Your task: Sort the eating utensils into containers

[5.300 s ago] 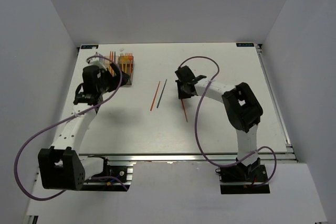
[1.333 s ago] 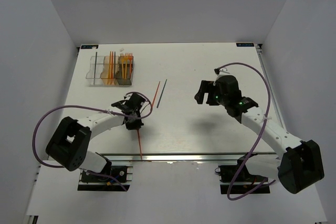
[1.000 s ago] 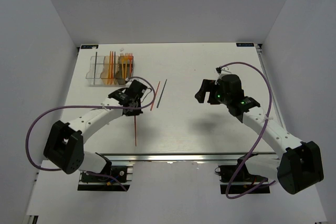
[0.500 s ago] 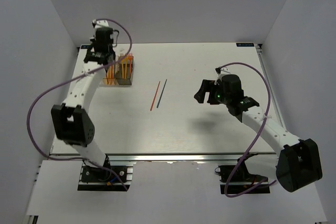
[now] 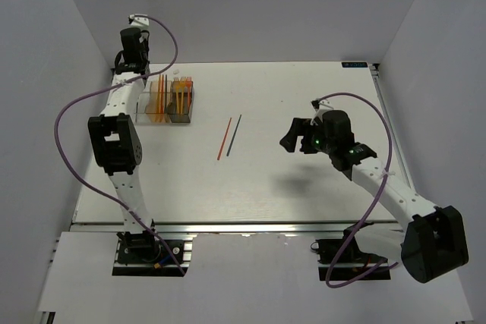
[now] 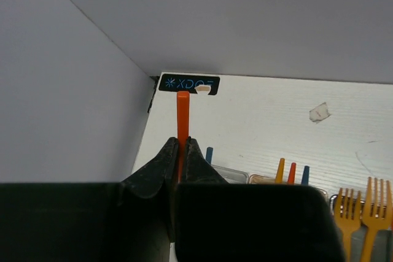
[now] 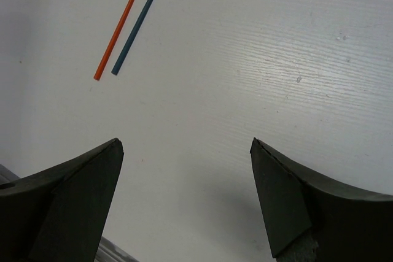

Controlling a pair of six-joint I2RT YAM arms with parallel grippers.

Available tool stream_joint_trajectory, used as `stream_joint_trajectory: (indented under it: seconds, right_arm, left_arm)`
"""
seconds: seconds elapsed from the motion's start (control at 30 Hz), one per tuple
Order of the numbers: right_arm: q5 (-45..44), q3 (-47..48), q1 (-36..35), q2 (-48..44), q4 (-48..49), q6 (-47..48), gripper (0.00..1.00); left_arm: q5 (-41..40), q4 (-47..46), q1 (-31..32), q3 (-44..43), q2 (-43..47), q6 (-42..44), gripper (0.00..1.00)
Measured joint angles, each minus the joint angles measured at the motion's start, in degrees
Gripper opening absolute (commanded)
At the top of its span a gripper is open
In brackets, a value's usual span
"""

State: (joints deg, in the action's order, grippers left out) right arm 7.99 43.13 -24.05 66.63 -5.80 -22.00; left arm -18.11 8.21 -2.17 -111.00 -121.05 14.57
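My left gripper lowers toward the clear box (image 5: 143, 110) (image 6: 232, 174) holding the dark blue stick next and releases the orange-red stick there, since that box lies below my gripper.
My left gripper (image 5: 130, 68) hangs high over the table's back-left corner, just behind the containers (image 5: 168, 118). It (image 6: 182, 140) is shut on an orange-red stick (image 6: 182, 111) that pokes out past the fingertips. The clear box (image 6: 232, 174) holds a dark blue stick (image 6: 209, 154). Orange, red and blue stick tips (image 6: 291, 172) rise from the tan box, and orange forks (image 6: 347, 211) from the dark one. An orange-red stick (image 5: 224, 139) and a dark blue stick (image 5: 234, 135) lie side by side mid-table, also in the right wrist view (image 7: 121, 23). My right gripper (image 5: 290, 137) hovers right of them, open (image 7: 185, 143) and holding nothing.
The grey side wall stands close on the left of the left gripper. A black label (image 6: 188, 83) marks the table's back-left corner, with a scrap of tape (image 6: 319, 112) to its right. Purple cables loop off both arms.
The left arm has swung from mid-table, carrying the orange-red stick, up to the back-left corner behind the containers. The right arm has risen and opened its gripper.
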Motion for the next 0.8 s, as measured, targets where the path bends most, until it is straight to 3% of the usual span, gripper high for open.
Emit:
stream_joint_trajectory:
  seconds: [0.27, 0.57, 0.8]
  right_arm:
    - [0.13, -0.87, 0.0, -3.06, 0.66, 0.0, 0.89]
    - [0.39, -0.92, 0.0, -1.95, 1.46, -0.11, 0.89]
    - [1.11, 1.29, -0.55, 4.26, 1.31, -1.16, 0.89]
  left_arm:
    - [2.8, -7.63, -1.42, 9.05, -0.96, 1.25, 0.03]
    - [3.1, -10.01, -1.51, 14.53, -1.55, 1.42, 0.64]
    - [1.33, -8.57, -1.97, 14.49, -0.24, -2.14, 0.98]
